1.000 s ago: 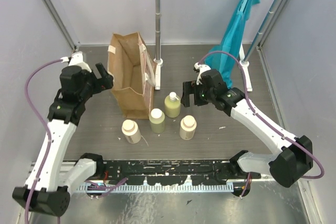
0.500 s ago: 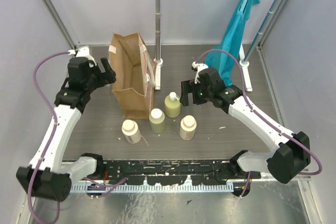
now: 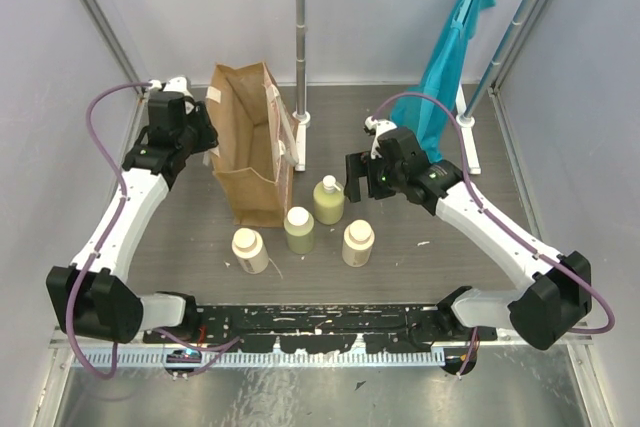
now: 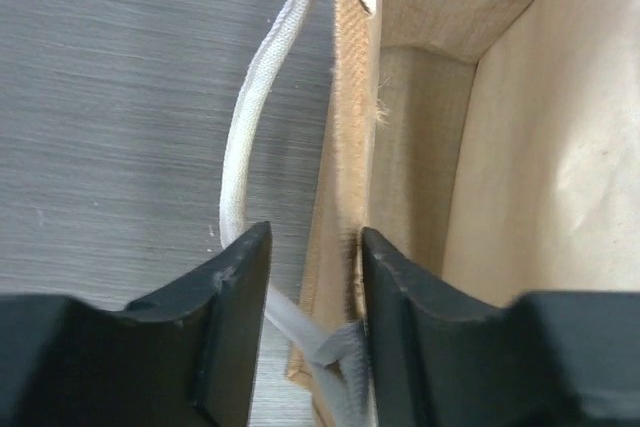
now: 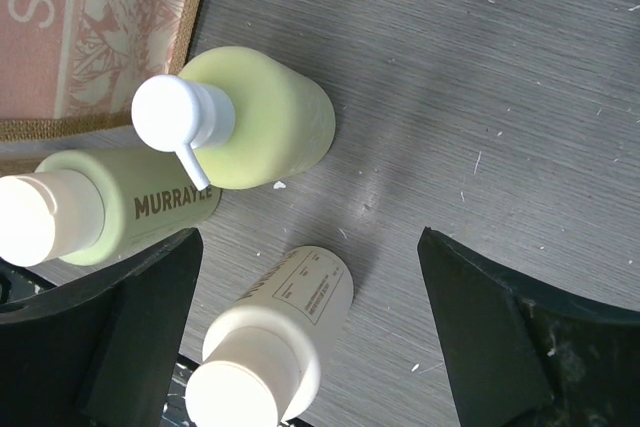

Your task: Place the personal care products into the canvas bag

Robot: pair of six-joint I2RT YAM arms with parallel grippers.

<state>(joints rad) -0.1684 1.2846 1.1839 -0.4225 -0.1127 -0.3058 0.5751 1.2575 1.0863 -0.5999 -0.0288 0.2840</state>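
I will next move my right gripper left in the top view and down over the white pump cap, as that cap is its bottle's top part.
The tan canvas bag [image 3: 250,162] stands open at the back left, with white strap handles. My left gripper [image 3: 205,137] is at its left rim. In the left wrist view the gripper [image 4: 315,235] straddles the bag's wall [image 4: 345,147] and a strap [image 4: 250,137], jaws narrowed with a gap still showing. Two yellow-green bottles [image 3: 328,199] [image 3: 298,230] and two cream ones [image 3: 249,250] [image 3: 357,243] stand in front of the bag. My right gripper [image 3: 358,175] hovers open above them. Between its fingers the right wrist view shows a cream bottle [image 5: 285,327]. The pump bottle [image 5: 265,122] is beyond it.
A teal garment [image 3: 450,67] hangs from a rack at the back right. An upright metal pole [image 3: 300,37] stands just behind the canvas bag on a white foot [image 3: 298,125]. A black rail [image 3: 320,322] runs along the near edge.
My left arm has reached back to the bag's left rim and its jaws have narrowed around the wall. The right gripper has drifted slightly left above the bottles.
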